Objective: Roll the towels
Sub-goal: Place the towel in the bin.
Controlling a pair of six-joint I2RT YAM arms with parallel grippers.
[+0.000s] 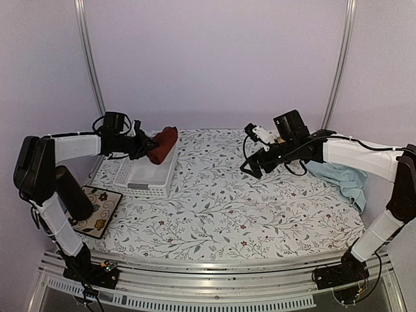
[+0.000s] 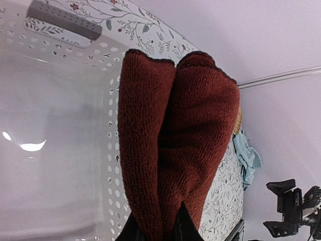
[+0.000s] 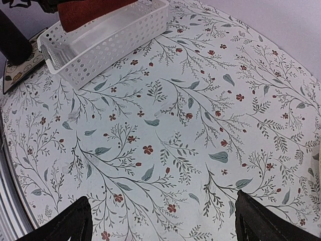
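Note:
The left gripper is above the basket's empty bottom, so next it needs to lower the rolled towel point(image 1: 163, 143) inside the basket's long side by the middle of the table and let go of it.
My left gripper point(image 1: 147, 147) is shut on the rolled dark rust-red towel point(image 1: 163, 143) and holds it above the far end of the white perforated basket point(image 1: 155, 175). In the left wrist view the towel point(image 2: 175, 140) fills the middle, pinched between my fingertips point(image 2: 186, 226) over the basket point(image 2: 60, 150). The pale blue towel point(image 1: 346, 179) lies crumpled at the table's right edge, partly under my right arm; it also shows in the left wrist view point(image 2: 247, 158). My right gripper point(image 1: 250, 166) is open and empty above the table's middle. In the right wrist view point(image 3: 160, 226) only tablecloth lies between its jaws.
The table carries a floral cloth point(image 1: 227, 208). A patterned dark-edged mat point(image 1: 96, 209) lies at the front left beside the basket. In the right wrist view the basket point(image 3: 108, 42) sits at the top left with the red towel point(image 3: 90, 10) over it.

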